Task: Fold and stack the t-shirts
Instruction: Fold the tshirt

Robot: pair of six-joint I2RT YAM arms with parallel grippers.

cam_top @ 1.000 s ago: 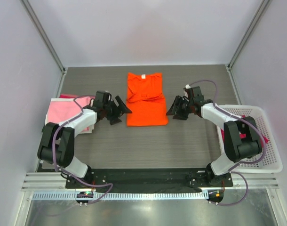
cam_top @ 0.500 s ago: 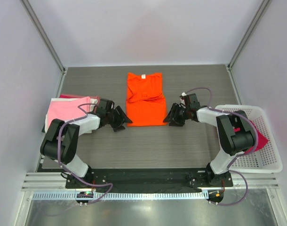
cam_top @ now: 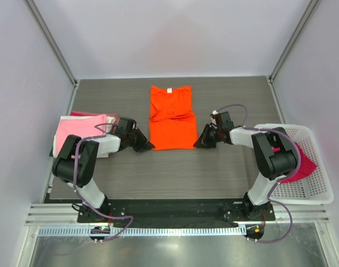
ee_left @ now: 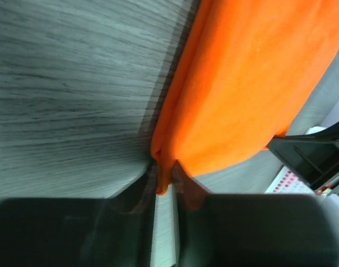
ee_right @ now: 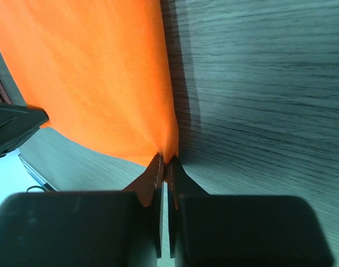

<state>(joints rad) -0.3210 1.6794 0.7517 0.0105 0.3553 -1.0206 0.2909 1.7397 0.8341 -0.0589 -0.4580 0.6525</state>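
The shirt lies at full length, so the right gripper lifts the pinched hem outward next, then brings it down onto the collar end.
A bright orange t-shirt lies flat in the middle of the table, sleeves folded in, collar at the far end. My left gripper is shut on its near left corner; the left wrist view shows the orange cloth pinched between the fingertips. My right gripper is shut on the near right corner, with the orange hem nipped at the fingertips. A light pink t-shirt lies folded on a stack at the left edge. A dark pink-red t-shirt sits in the basket.
A white plastic lattice basket stands at the right edge of the table. The folded stack at the left shows a dark pink edge under the light pink cloth. Grey walls and metal posts enclose the table.
Both grippers moved inward and down to the shirt's near corners and closed on the cloth. The orange t-shirt itself has not shifted.
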